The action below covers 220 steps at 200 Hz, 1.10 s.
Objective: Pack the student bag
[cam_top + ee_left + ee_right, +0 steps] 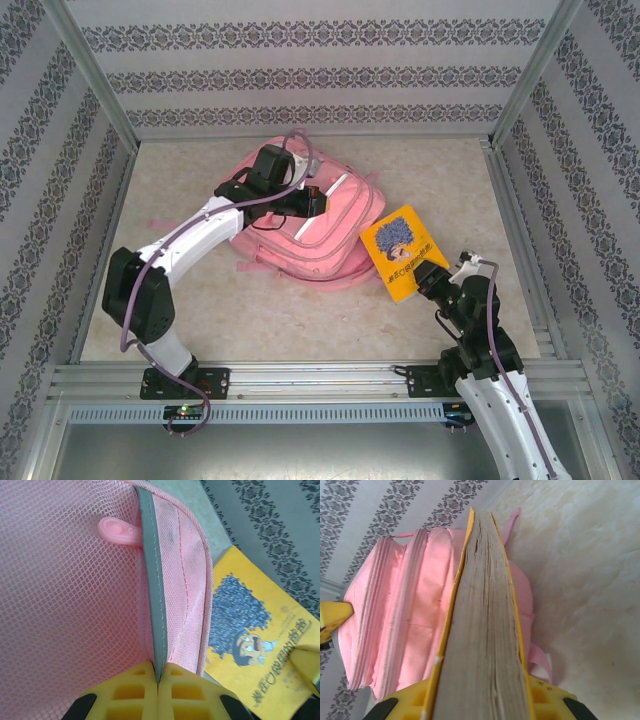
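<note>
The bag's grey reflective trim is between the left gripper's closed fingers, so the left gripper needs to move gently back toward the robot's base next and open to let go of the trim.
The pink student bag (320,225) lies on the table at the back centre. My left gripper (318,200) is over its top and shut on the bag's grey reflective trim (152,610), holding that edge up beside pink mesh (65,610). A pink zip pull (117,531) sticks out near the trim. My right gripper (432,282) is shut on a yellow book (400,250) with a curly-haired cartoon on its cover (255,635). The book is held just right of the bag, its page edge (482,630) facing the right wrist camera with the bag (400,615) behind it.
Patterned walls and metal frame posts enclose the beige table (250,310). An aluminium rail (320,378) runs along the near edge by the arm bases. Pink straps (540,660) trail from the bag toward the left.
</note>
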Each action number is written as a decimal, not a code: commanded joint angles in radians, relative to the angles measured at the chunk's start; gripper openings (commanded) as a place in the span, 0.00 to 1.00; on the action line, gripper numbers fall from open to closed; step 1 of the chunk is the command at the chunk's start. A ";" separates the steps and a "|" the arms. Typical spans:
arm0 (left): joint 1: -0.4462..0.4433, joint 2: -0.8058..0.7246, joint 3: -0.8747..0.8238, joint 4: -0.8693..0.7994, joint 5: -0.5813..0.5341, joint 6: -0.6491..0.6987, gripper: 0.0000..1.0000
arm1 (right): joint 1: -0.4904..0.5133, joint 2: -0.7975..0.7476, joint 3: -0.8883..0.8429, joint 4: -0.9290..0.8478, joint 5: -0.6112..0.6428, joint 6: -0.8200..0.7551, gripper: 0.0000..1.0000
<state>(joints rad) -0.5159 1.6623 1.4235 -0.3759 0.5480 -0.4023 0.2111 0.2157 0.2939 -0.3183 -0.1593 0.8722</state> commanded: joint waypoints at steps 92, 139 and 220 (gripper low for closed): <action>-0.005 -0.168 0.019 -0.205 0.104 0.067 0.00 | -0.012 0.046 -0.053 0.308 -0.234 0.240 0.00; -0.022 -0.189 -0.060 -0.308 -0.016 0.114 0.31 | 0.001 0.082 -0.122 0.576 -0.345 0.522 0.00; -0.350 -0.156 0.133 -0.450 -0.456 0.130 0.50 | 0.064 0.054 -0.105 0.627 -0.288 0.654 0.00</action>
<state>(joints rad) -0.7635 1.4731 1.4834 -0.7593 0.2657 -0.2821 0.2470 0.2916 0.1356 0.1226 -0.4335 1.4853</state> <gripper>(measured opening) 0.486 0.188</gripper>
